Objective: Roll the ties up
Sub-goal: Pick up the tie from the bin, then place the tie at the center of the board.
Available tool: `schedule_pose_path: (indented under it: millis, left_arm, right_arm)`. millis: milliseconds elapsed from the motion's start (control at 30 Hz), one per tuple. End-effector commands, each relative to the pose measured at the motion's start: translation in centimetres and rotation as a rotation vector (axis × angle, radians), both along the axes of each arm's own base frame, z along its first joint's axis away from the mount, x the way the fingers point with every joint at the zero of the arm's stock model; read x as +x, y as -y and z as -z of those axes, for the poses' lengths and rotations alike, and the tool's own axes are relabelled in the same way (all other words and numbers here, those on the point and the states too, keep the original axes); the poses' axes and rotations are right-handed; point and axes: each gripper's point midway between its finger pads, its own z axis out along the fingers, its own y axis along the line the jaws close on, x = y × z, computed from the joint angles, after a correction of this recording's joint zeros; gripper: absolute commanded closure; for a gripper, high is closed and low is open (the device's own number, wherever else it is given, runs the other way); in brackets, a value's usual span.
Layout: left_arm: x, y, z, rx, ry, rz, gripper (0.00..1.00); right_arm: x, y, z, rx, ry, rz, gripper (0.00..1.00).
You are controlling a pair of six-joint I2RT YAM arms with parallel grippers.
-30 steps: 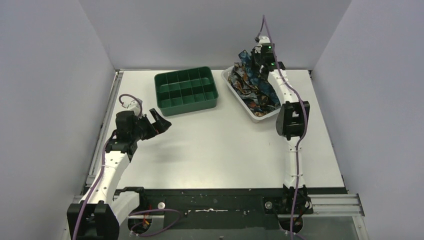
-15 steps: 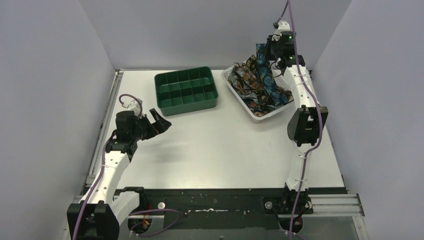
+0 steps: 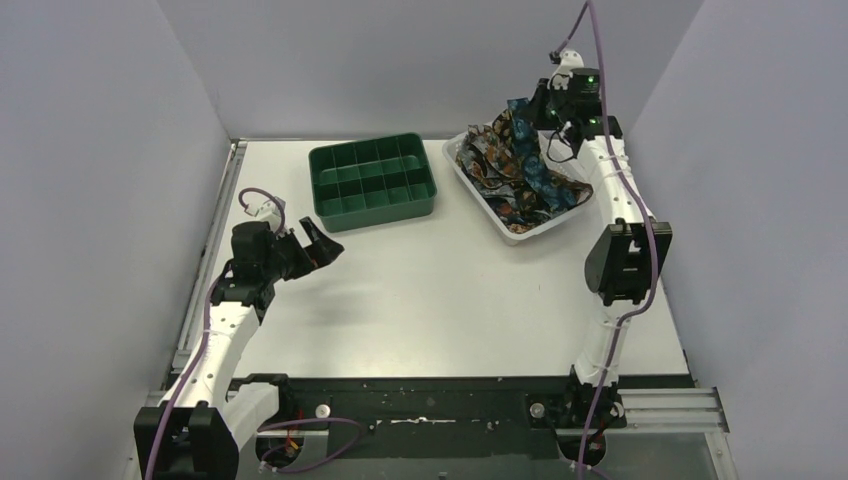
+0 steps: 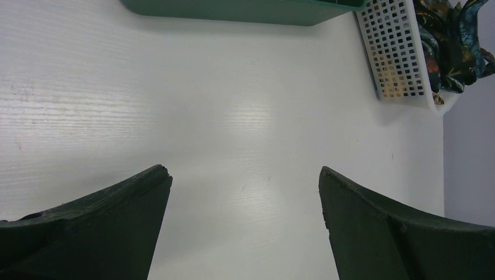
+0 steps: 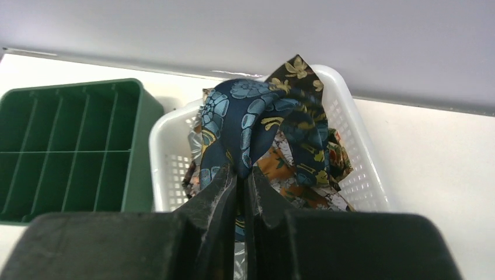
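Observation:
My right gripper will next rise off the heap, swing back past the green tray and lower to the bare table in front of the tray.
Several patterned ties (image 3: 510, 180) lie heaped in a white mesh basket (image 3: 520, 235) at the back right. My right gripper (image 3: 540, 115) is raised above the basket's far side, shut on a navy tie with blue and yellow patterns (image 5: 251, 122). The fabric bunches up out of the tips of my right gripper (image 5: 242, 172) and trails down into the heap. My left gripper (image 3: 318, 246) hovers open over bare table at the left, nothing between its fingers (image 4: 117, 221). The heap (image 4: 452, 41) shows at the top right corner of the left wrist view.
A green compartment tray (image 3: 372, 182) stands at the back centre, left of the basket; in the right wrist view the tray (image 5: 70, 151) is beside the basket rim (image 5: 169, 146). Grey walls enclose the table on three sides.
My right gripper has lifted up and to the right with the tie, drawing its fabric out of the heap. The left arm has not moved.

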Motion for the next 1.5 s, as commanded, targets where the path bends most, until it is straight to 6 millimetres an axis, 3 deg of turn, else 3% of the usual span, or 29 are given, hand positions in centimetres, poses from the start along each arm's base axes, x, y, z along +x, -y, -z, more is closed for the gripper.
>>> schedule_pose_path:
  millis: [0, 100, 267, 400, 467, 533, 700, 800, 867, 1000, 1100, 1233, 1433, 1467]
  left_arm:
    - [-0.2, 0.6, -0.6, -0.015, 0.022, 0.035, 0.03]
    - [-0.1, 0.7, -0.8, -0.017, 0.027, 0.037, 0.03]
    - [-0.1, 0.8, -0.7, -0.022, 0.024, 0.044, 0.03]
    - [-0.1, 0.8, -0.8, -0.025, 0.025, 0.045, 0.03]
    - [-0.1, 0.9, -0.8, -0.026, 0.028, 0.047, 0.03]
    - [-0.1, 0.9, -0.9, -0.028, 0.031, 0.046, 0.03]
    - [0.0, 0.6, -1.1, -0.021, 0.038, 0.034, 0.03]
    - [0.0, -0.3, -1.2, 0.001, 0.04, -0.021, 0.03]
    - [0.0, -1.4, -1.0, 0.027, 0.025, -0.088, 0.03]
    - [-0.3, -3.5, -0.3, 0.056, -0.022, -0.229, 0.03]
    - [-0.6, -4.2, 0.0, 0.05, -0.048, -0.271, 0.03]
    - [-1.0, -4.6, 0.6, 0.053, -0.066, -0.297, 0.03]
    - [-1.6, -4.1, 1.7, 0.028, -0.101, -0.282, 0.03]
    - [-1.7, -4.1, 1.9, 0.03, -0.104, -0.28, 0.03]
  right_arm:
    - [-3.0, 0.2, -9.7, 0.016, 0.202, -0.046, 1.0]
    - [-4.6, 0.2, -10.3, 0.033, 0.211, -0.095, 1.0]
    - [-7.4, -1.3, -8.6, 0.075, 0.18, -0.217, 1.0]
    - [-8.8, -2.6, -8.5, 0.127, 0.177, -0.284, 1.0]
    - [-10.6, -4.8, -8.4, 0.151, 0.163, -0.392, 1.0]
    - [-13.5, -8.6, -8.0, 0.114, 0.15, -0.511, 1.0]
    - [-19.0, -16.0, -7.1, -0.019, 0.114, -0.668, 1.0]
    - [-22.8, -20.0, -4.4, -0.102, 0.077, -0.716, 1.0]
    - [-24.4, -21.3, -2.0, -0.182, 0.064, -0.664, 1.0]
    - [-27.1, -23.1, 4.5, -0.295, 0.004, -0.607, 1.0]
    - [-29.8, -24.8, 8.7, -0.352, 0.013, -0.622, 1.0]
    - [-33.6, -27.1, 12.3, -0.392, 0.05, -0.61, 1.0]
    - [-39.3, -29.9, 17.1, -0.44, -0.011, -0.74, 1.0]
    - [-40.3, -30.1, 17.5, -0.434, -0.025, -0.77, 0.95]
